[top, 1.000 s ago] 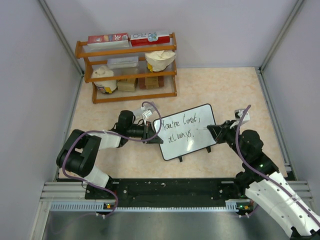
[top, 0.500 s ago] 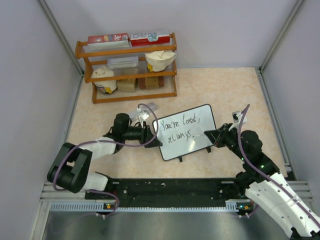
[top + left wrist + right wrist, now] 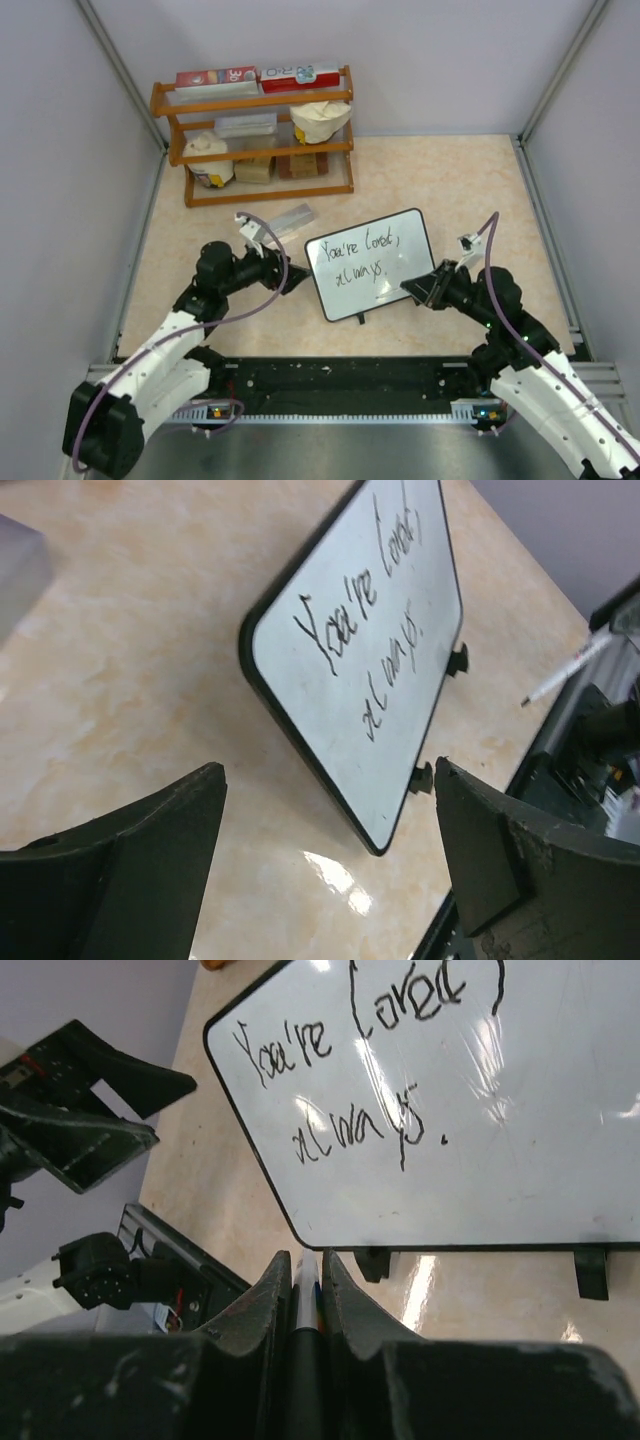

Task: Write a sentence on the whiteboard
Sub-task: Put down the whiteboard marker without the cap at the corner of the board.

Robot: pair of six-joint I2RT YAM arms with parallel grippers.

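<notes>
The sentence on the whiteboard ends in a dot, so my right gripper will next move back and down to the bare table between whiteboard and bar (image 3: 482, 1302) and let go of the marker (image 3: 305, 1285).
The whiteboard (image 3: 395, 275) stands tilted on small black feet in the middle of the table, also seen in the left wrist view (image 3: 400, 730) and the right wrist view (image 3: 540, 1160). The sentence (image 3: 362, 256) runs across it in two lines of black script (image 3: 365, 630) (image 3: 350, 1080). My left gripper (image 3: 290, 278) (image 3: 328, 780) is open, a short way off the board's left edge and holding nothing. My right gripper (image 3: 418, 287) (image 3: 305, 1260) is shut on a white marker (image 3: 305, 1285) (image 3: 565, 670), just off the board's lower right edge.
A wooden shelf (image 3: 255, 135) with boxes and bags stands at the back left. A clear plastic box (image 3: 290, 217) lies on the table between the shelf and the board. Grey walls close in both sides. A black rail (image 3: 340, 380) runs along the near edge.
My left gripper has opened, let go of the board's left edge and drawn back to the left. My right gripper has pulled the marker back off the board towards the near side.
</notes>
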